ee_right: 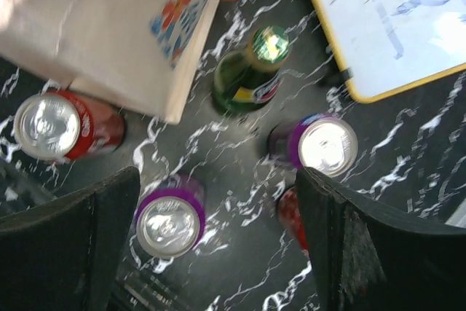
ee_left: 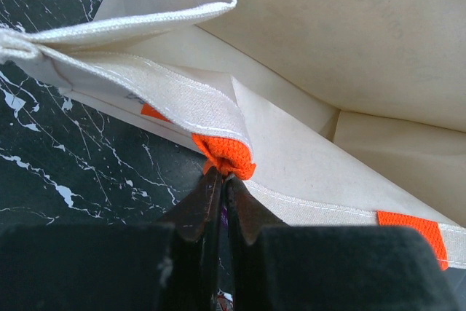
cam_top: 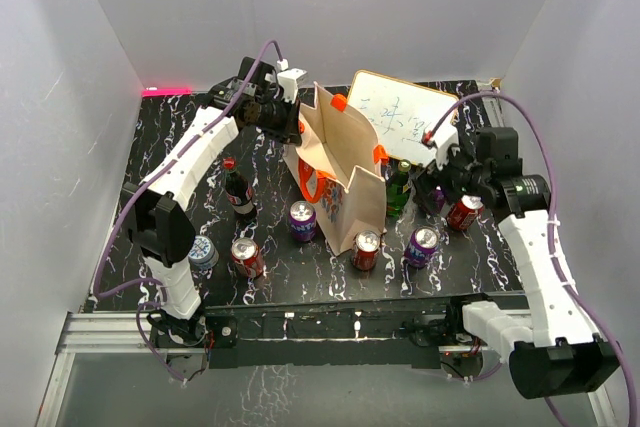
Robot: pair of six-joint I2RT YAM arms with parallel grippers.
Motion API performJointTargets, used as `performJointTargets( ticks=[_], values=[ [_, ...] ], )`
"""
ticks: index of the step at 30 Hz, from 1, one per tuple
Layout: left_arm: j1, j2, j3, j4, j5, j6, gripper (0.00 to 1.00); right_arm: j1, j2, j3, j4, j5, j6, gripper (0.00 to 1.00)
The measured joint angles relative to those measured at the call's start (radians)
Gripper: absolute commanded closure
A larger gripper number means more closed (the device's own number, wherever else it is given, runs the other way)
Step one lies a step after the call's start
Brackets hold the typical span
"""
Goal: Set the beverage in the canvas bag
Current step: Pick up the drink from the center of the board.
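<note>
The near purple can stands clear of the others, so the robot's right gripper will next lower and move back onto it, with its open fingers on either side.
The canvas bag stands open mid-table, beige with orange handles and a floral print; its side also shows in the right wrist view. My left gripper is at the bag's far left rim. In the left wrist view it is shut on the orange strap at the rim. My right gripper is open and empty, hovering above the cans right of the bag: a purple can, another purple can, and a red can partly hidden by my right finger.
A green bottle stands against the bag's right side. A red can, purple can, cola bottle, red can and pale can stand in front and to the left. A whiteboard leans behind.
</note>
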Motion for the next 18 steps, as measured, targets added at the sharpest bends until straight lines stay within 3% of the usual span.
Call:
performJointTargets(
  ticks=[9, 18],
  values=[
    [0.002, 0.0, -0.026, 0.027, 0.011, -0.008, 1.0, -0.014, -0.008, -0.111, -0.142, -0.043, -0.127, 0.02],
    [0.003, 0.0, -0.042, 0.047, 0.014, -0.008, 1.0, 0.076, -0.008, -0.27, -0.149, 0.06, -0.179, 0.02]
  ],
)
